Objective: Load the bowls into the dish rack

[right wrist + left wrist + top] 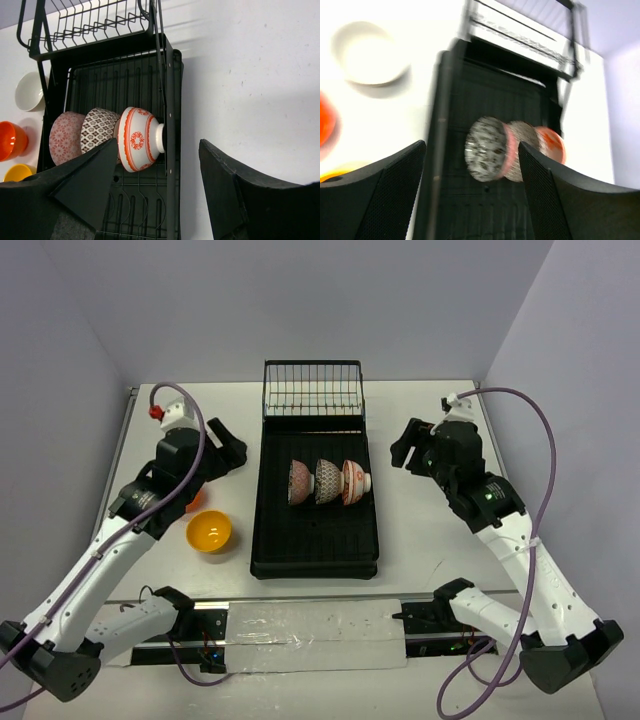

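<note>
The left gripper will move back and down, open, onto the yellow-orange bowl's rack-side rim (230, 527), as the bare table between bowl and rack leaves room for a finger.
The dish rack (315, 550) lies in the middle of the table, its wire basket (312, 390) at the far end. Three patterned bowls stand on edge in it: pinkish (299, 481), grey (327, 481), red-on-white (353, 481). The yellow-orange bowl (209, 531) sits on the table left of the rack. The white bowl (27, 92) and red-orange bowl (10, 140) also sit left of the rack; the left arm hides the white one and part of the other in the top view. My left gripper (228, 450) is open and empty above the rack's left side. My right gripper (405, 448) is open and empty right of the rack.
In the left wrist view the rack (470, 210) fills the space between the fingers (380, 195), with the white bowl (367, 52) at upper left. In the right wrist view the rack's right rim (172, 150) runs between the fingers (240, 200). Bare table (250, 75) lies right of the rack.
</note>
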Controlling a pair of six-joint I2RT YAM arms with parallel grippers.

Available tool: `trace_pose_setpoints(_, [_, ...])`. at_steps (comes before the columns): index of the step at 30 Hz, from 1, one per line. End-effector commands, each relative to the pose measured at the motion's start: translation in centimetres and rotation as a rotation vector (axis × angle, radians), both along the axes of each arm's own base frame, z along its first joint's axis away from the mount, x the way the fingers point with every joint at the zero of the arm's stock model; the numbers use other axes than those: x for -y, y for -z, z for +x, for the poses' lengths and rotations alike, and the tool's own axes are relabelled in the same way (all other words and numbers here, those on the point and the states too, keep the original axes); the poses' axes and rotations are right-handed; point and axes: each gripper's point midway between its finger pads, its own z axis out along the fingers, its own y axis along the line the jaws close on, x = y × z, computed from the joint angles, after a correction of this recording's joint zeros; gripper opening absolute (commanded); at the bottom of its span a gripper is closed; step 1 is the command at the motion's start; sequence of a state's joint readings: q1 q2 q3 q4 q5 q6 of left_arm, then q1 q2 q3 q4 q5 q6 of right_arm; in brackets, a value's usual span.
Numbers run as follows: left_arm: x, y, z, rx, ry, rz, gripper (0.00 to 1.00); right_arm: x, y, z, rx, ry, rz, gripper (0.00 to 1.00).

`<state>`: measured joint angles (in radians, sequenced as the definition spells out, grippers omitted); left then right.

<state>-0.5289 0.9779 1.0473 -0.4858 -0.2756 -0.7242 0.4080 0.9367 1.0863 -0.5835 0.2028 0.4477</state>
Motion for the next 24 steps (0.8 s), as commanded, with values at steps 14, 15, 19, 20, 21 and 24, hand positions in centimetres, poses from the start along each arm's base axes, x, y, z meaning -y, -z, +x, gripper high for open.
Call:
trace_pose_setpoints(14, [-4.6, 14.5, -5.3, -0.504, -0.258, 0.153, 0.80, 0.0, -3.0, -1.3, 0.110, -0.034, 0.041, 0.74])
trace_pose_setpoints(15, [-4.8, 14.9, -5.4, -0.513, -0.268, 0.161, 0.80, -0.1, -3.0, -1.3, 0.110, -0.035, 0.042, 0.74])
trace_pose_setpoints(19, [-5.1, 17.0, -5.7, -0.560, -0.284, 0.190, 0.81, -0.2, -3.2, -1.3, 0.114, -0.042, 0.048, 0.74])
trace_pose_setpoints(20, [-5.1, 17.7, -5.9, -0.578, -0.283, 0.195, 0.81, -0.3, -3.1, -1.3, 0.113, -0.043, 0.048, 0.74])
trace_pose_setpoints(21, [-5.0, 18.3, -5.9, -0.592, -0.281, 0.198, 0.81, -0.3, -3.1, -1.3, 0.112, -0.043, 0.049, 0.75])
trace_pose_setpoints(24, [-4.8, 19.9, -5.7, -0.613, -0.281, 0.206, 0.80, -0.3, -3.2, -1.3, 0.116, -0.047, 0.053, 0.75])
